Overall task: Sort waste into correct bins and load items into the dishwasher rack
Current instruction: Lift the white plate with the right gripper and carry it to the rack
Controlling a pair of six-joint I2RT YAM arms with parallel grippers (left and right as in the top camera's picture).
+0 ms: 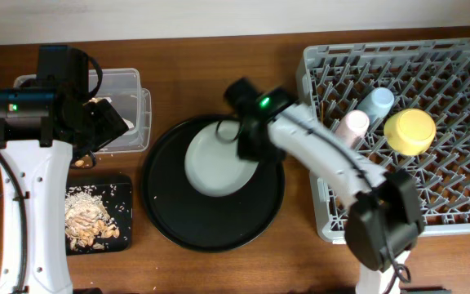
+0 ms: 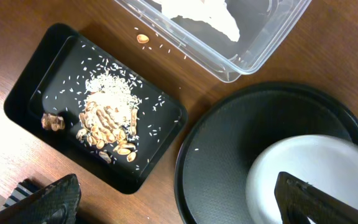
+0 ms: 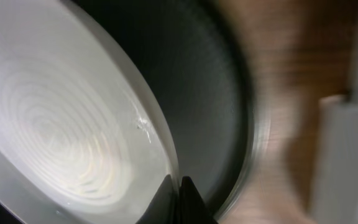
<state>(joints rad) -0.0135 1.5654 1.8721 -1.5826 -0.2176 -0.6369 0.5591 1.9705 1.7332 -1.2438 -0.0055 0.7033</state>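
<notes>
My right gripper lifts the plate (image 1: 215,159) outward over the rack's tray-side far corner next, then lowers it, as free rack wires show beside the cups.
The round grey plate (image 1: 215,159) is held up above the large round black tray (image 1: 178,220). My right gripper (image 1: 247,143) is shut on the plate's right rim; the right wrist view shows both fingertips (image 3: 178,186) pinching the rim of the plate (image 3: 61,130). My left gripper (image 1: 96,122) is open and empty above the clear tub (image 1: 129,98), which holds white tissue (image 2: 204,15). The shallow black tray (image 1: 121,229) holds food scraps and rice (image 1: 88,216). The pink cup (image 1: 352,126), light-blue cup (image 1: 376,102) and yellow bowl (image 1: 410,131) sit in the grey dishwasher rack (image 1: 463,65). Chopsticks and wrapper are out of view.
A stray nut (image 2: 142,38) and rice grains lie on the wooden table between the clear tub (image 2: 260,43) and the shallow black tray (image 2: 36,93). The rack fills the right side. A pale wall runs along the far edge.
</notes>
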